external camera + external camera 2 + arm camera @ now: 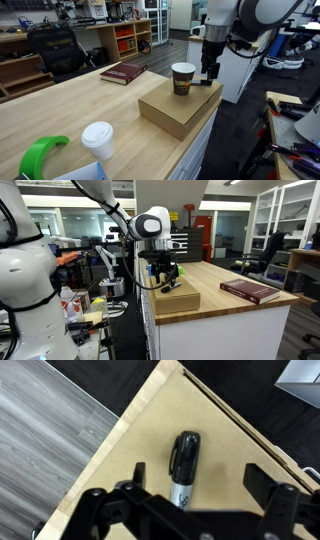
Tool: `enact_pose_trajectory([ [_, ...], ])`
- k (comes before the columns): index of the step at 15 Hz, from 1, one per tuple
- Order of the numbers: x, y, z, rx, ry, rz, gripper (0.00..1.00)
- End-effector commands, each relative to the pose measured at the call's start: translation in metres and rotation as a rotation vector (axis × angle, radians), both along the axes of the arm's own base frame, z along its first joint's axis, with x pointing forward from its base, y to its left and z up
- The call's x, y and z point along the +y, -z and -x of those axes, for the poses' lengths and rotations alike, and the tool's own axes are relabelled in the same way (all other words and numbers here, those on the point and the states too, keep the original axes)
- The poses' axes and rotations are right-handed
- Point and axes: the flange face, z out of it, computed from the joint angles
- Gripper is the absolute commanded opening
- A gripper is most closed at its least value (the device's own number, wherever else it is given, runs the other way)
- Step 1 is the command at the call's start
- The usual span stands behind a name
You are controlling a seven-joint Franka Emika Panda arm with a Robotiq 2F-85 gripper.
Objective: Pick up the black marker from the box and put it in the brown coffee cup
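Note:
My gripper moves down a little to the black marker point(205, 83) point(183, 465) next, then closes across the marker's sides, as the marker is already between its open fingers.
The black marker point(183, 465) lies flat on the tan cardboard box point(215, 440), near the box's corner; in the wrist view it has a black cap and a lighter labelled barrel. My gripper point(200, 480) is open, its two fingers on either side of the marker, just above it. In an exterior view the gripper point(209, 75) hangs over the far end of the box point(180, 112), right beside the brown coffee cup point(183, 78), which stands upright on the box. The gripper point(168, 278) and box point(172, 302) also show in an exterior view.
A dark red book point(124, 72) lies on the wooden table point(70, 115) behind the box; it also shows in an exterior view point(250, 290). A white lidded cup point(98, 140) and a green object point(40, 158) stand at the near end. The box sits at the table edge.

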Motion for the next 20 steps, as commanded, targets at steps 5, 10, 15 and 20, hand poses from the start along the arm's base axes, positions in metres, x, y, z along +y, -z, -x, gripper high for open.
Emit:
enact_pose_trajectory([
  [5, -0.009, 0.022, 0.0, -0.007, -0.017, -0.008, 0.75],
  [10, -0.015, 0.017, -0.002, -0.03, 0.005, -0.022, 0.47],
  [15, -0.02, 0.018, -0.001, -0.036, 0.02, -0.039, 0.15],
  [20, -0.024, -0.003, 0.007, -0.047, 0.038, -0.013, 0.07],
])
